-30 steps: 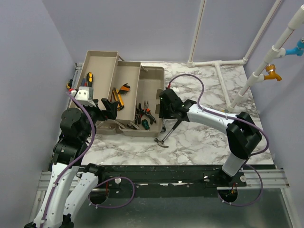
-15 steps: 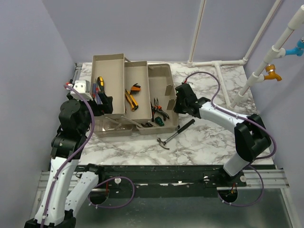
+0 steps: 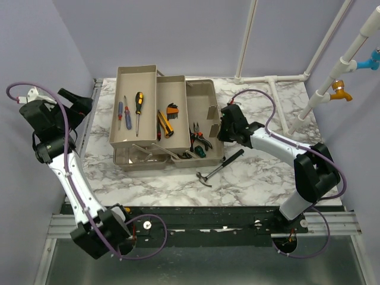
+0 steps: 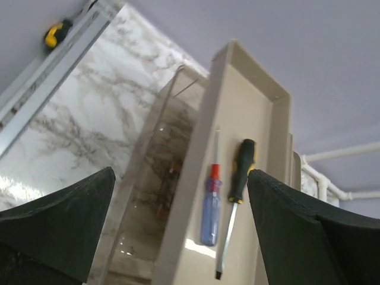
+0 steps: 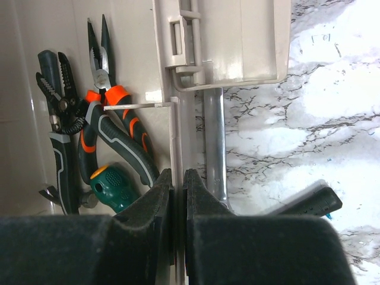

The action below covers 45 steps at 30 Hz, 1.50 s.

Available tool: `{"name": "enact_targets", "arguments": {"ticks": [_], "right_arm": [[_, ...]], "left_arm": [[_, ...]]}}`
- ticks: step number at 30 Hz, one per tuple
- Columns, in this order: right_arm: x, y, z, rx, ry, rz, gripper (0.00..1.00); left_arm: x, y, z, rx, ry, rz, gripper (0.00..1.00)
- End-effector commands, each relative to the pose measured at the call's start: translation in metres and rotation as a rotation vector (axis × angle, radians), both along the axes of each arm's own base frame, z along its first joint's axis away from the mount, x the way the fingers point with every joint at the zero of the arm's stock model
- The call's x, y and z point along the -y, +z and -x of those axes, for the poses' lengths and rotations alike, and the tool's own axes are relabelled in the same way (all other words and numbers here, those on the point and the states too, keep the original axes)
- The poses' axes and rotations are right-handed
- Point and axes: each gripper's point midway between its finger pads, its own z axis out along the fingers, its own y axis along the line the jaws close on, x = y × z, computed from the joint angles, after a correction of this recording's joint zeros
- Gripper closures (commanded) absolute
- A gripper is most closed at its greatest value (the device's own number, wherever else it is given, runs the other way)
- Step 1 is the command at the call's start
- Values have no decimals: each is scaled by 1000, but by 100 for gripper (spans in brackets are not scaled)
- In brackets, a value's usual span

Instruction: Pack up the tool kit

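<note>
I will tilt my left gripper down and across onto the smoky lid's outer edge, because that edge is below my left gripper and to its right in the top view, clear of the toolbox's tray.
The beige toolbox stands open on the marble table, its trays fanned out to the left. The far tray holds two blue screwdrivers and a black-and-yellow screwdriver. Pliers lie in the main box. A hammer lies on the table in front of the box. My right gripper is shut on the box's right wall. My left gripper hangs open, off the table's left edge. Its view looks down at the tray and two of the screwdrivers.
White pipes run along the table's back right corner. A metal rail with a yellow piece borders the table's left edge. A wire stripper and a green screwdriver handle lie beside the pliers.
The toolbox slid to the right. My right gripper closed on the box wall. My left arm swung up and back to the left, away from the trays.
</note>
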Motion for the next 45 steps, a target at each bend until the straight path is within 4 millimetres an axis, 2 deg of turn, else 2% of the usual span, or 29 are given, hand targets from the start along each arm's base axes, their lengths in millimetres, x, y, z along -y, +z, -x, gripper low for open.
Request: {"name": "enact_targets", "arguments": {"ticks": [1,7,9,11,14,16,21,22,24,26,29,31,33,36,40,45], "right_arm": [[-4,9,-5,33,9,-62,96],[-14,15,-4,38,52,-101,96],[-18,19,-5,45,64,-122,96],[-20,19,-4,44,78,-133,96],[-21,21,-2,51,89,-141,96],[-22,20,1,49,100,-149,96],[-31,17,7,32,143,-186,97],[-33,16,8,26,151,-193,97],[-34,13,9,15,158,-197,97],[-34,12,10,13,160,-197,98],[-31,10,12,17,155,-191,98],[-32,12,13,19,164,-198,98],[-32,12,14,21,165,-197,98],[-30,12,15,22,161,-195,99],[-30,14,16,27,164,-200,99],[-30,15,16,31,164,-200,99]], "left_arm": [[-19,-65,-12,-91,-33,267,5],[-26,-131,-38,-202,-127,434,11],[-21,-144,-45,-246,-196,480,16],[-12,-156,-47,-304,-245,479,17],[-10,-183,-43,-409,-225,428,17],[-3,-199,-40,-443,-261,456,19],[34,-224,-35,-545,-414,430,22],[36,-230,-36,-577,-416,399,25],[36,-240,-36,-621,-408,390,37],[33,-247,-36,-649,-394,384,54],[24,-256,-32,-715,-349,282,73],[20,-258,-31,-741,-330,217,90],[20,-254,-31,-739,-326,171,100],[20,-239,-34,-714,-299,62,100],[21,-209,-37,-652,-251,-81,100],[13,-184,-33,-609,-180,-178,100]]}}
